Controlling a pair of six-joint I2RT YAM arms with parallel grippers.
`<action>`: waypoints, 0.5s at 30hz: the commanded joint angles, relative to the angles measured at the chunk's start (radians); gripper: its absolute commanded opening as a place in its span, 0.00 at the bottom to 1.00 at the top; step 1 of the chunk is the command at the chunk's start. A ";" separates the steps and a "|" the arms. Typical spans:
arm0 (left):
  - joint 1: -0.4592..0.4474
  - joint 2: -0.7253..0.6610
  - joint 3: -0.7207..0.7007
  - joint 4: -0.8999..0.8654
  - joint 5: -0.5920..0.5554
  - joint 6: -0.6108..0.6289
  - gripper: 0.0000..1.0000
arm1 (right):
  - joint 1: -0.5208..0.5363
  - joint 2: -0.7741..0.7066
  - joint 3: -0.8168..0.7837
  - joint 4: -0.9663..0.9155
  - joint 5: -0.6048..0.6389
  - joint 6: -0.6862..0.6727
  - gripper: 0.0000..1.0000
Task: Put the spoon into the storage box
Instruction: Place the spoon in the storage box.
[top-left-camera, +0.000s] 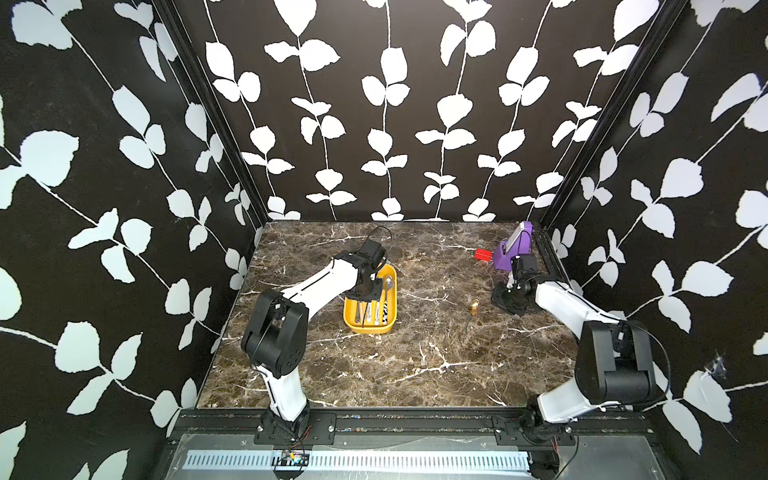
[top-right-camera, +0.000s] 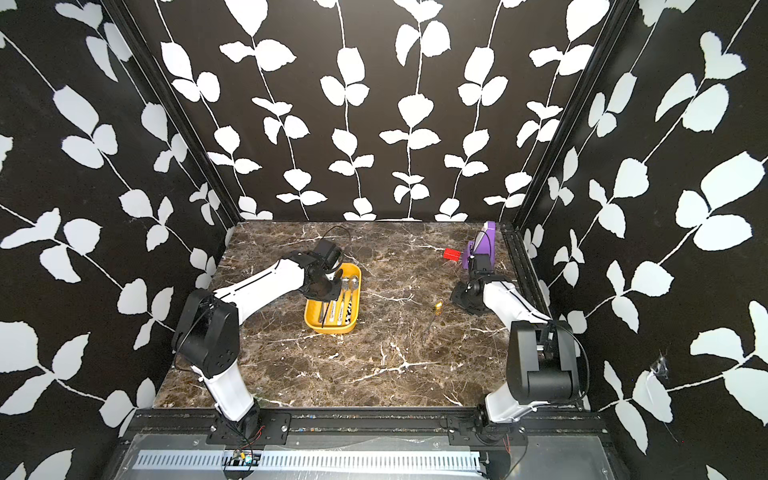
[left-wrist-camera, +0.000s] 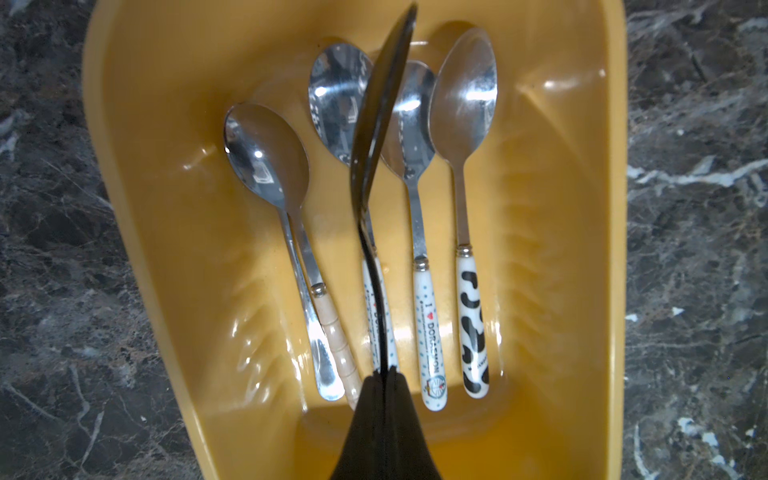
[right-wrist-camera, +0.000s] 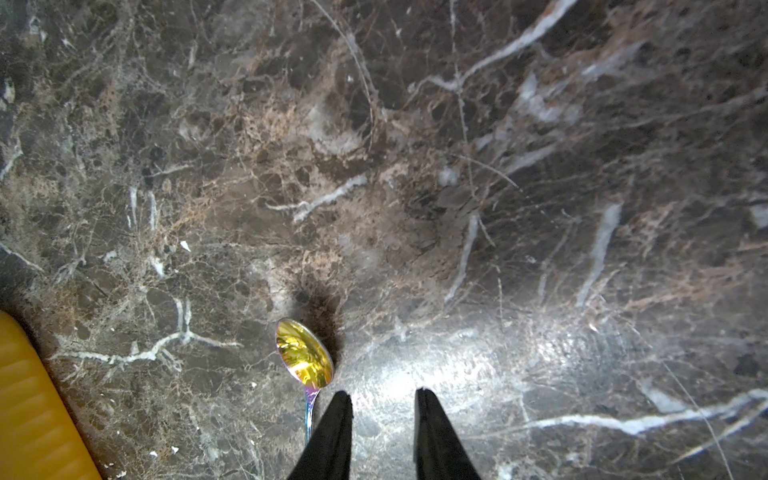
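Note:
The left gripper should next lower the black spoon, which is still raised, onto the other spoons in the yellow box and let go of the spoon's handle, because the box is below.
The yellow storage box (top-left-camera: 370, 330) (top-right-camera: 332, 330) (left-wrist-camera: 166, 124) lies left of the table's middle, with several patterned-handle spoons (left-wrist-camera: 432, 324) side by side in it. My left gripper (top-left-camera: 368, 300) (top-right-camera: 326, 300) (left-wrist-camera: 384, 374) hangs above the box, shut on the thin handle of a black spoon (left-wrist-camera: 374, 145) (top-left-camera: 364, 316) that reaches down over the spoons. A gold iridescent spoon (top-left-camera: 473, 307) (top-right-camera: 437, 308) (right-wrist-camera: 304, 353) lies on the marble to the right of the box. My right gripper (top-left-camera: 509, 301) (top-right-camera: 467, 301) (right-wrist-camera: 384, 395) stands open just beside it, with nothing between its fingers.
A purple angular stand (top-left-camera: 513, 251) (top-right-camera: 482, 249) stands at the back right corner, with a small red block (top-left-camera: 483, 254) (top-right-camera: 452, 254) next to it. Patterned walls close in the marble table (top-left-camera: 374, 374) on three sides.

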 joint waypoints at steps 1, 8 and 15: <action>0.010 -0.003 0.028 0.006 0.015 0.010 0.00 | -0.005 0.016 -0.003 0.007 -0.005 -0.002 0.29; 0.029 0.032 0.036 0.030 0.032 0.005 0.00 | -0.005 0.020 -0.001 0.008 -0.014 0.001 0.29; 0.053 0.061 0.028 0.049 0.028 0.009 0.00 | -0.004 0.027 0.000 0.010 -0.018 0.000 0.29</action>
